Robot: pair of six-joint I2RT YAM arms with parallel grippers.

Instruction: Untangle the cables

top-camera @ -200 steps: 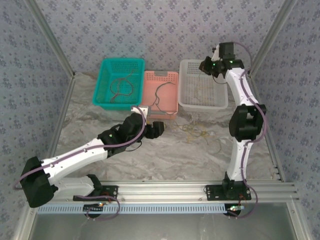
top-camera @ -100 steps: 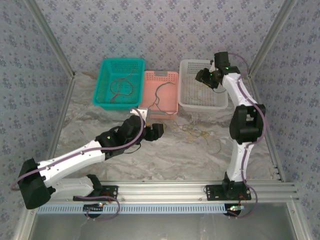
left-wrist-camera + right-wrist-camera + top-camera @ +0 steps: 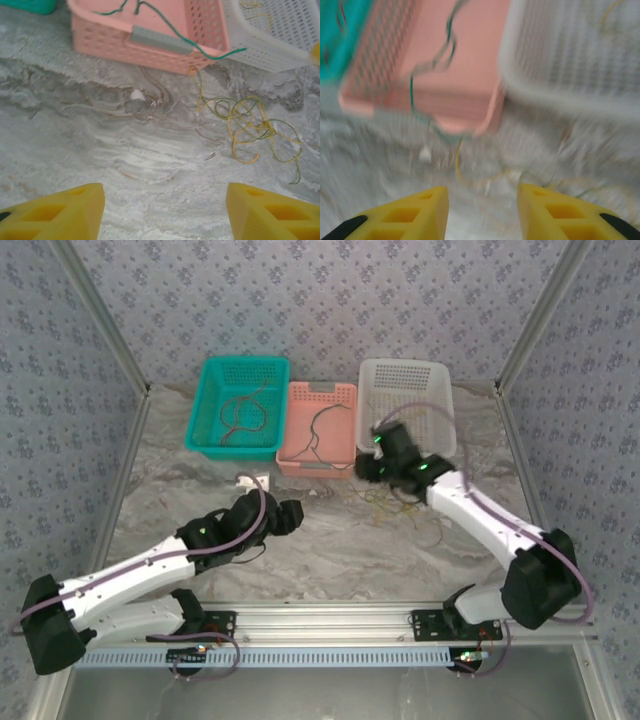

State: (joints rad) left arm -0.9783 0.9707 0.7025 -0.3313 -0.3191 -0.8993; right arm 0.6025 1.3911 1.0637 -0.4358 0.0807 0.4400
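My right gripper will next move down to one piece of yellow cable that reaches out of the tangle toward the pink basket's front corner, and then close.
A tangle of yellow and green cables (image 3: 400,505) lies on the table in front of the white basket (image 3: 440,430); in the left wrist view this tangle (image 3: 250,125) sits ahead and to the right. One green cable (image 3: 200,47) hangs over the pink basket's (image 3: 150,50) front rim. Red and dark cables (image 3: 240,415) rest in the teal basket (image 3: 205,390). My left gripper (image 3: 290,512) (image 3: 165,215) is open over bare table, left of the tangle. My right gripper (image 3: 362,468) (image 3: 482,210) is open just before the pink basket (image 3: 460,95), nothing between its fingers.
Three baskets stand in a row at the back: teal, pink (image 3: 318,425), white. A few yellow wires (image 3: 252,6) lie inside the white basket (image 3: 280,30). A small white scrap (image 3: 136,94) lies on the table. Patterned walls enclose the table.
My right arm swung from over the white basket down and left to the table before the pink basket, its jaws now open. My left arm drew back toward the near left.
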